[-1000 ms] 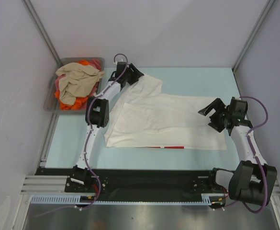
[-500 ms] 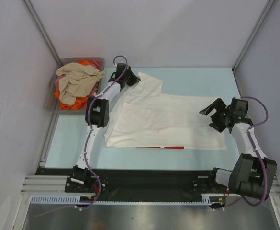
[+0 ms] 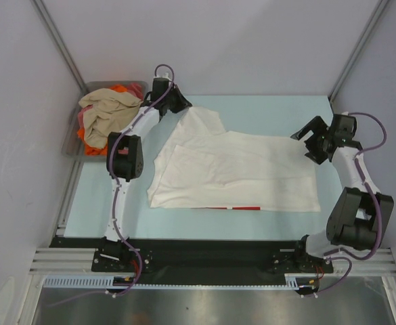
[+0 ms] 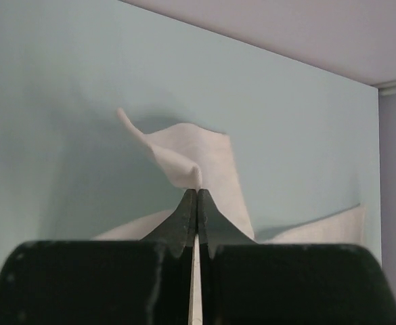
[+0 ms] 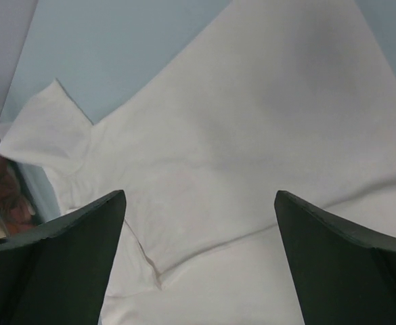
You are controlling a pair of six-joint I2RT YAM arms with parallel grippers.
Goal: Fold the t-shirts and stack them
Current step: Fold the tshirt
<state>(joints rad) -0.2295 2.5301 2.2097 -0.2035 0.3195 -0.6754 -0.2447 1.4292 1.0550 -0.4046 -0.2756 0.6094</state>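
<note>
The shirt's unheld far corner point(image 3: 307, 139) lies below and outward of my right gripper's fingers, so I should lower that gripper outward onto it next, as my left gripper pinches the sleeve.
A white t-shirt point(image 3: 238, 169) lies spread on the pale blue table, with a thin strip of red print point(image 3: 242, 208) showing at its near edge. My left gripper point(image 3: 182, 105) is shut on the tip of the shirt's far-left sleeve. In the left wrist view the closed gripper point(image 4: 198, 193) pinches a peak of white cloth point(image 4: 201, 152), which rises off the table. My right gripper point(image 3: 306, 143) hovers open over the shirt's far-right part. Nothing is between its fingertips point(image 5: 110, 210), and the white cloth point(image 5: 238, 135) lies below them. The other t-shirts, beige point(image 3: 106, 112) and orange point(image 3: 89, 139), are heaped in the tray.
The grey tray point(image 3: 70, 142) stands at the far left, on the table and close to my left arm. White walls with metal posts close in the back and both sides. Bare blue table point(image 3: 272, 112) shows behind the shirt.
My left gripper has shut on the sleeve tip and pulled it back and to the left, stretching the sleeve. My right arm has swung toward the far right, still open.
</note>
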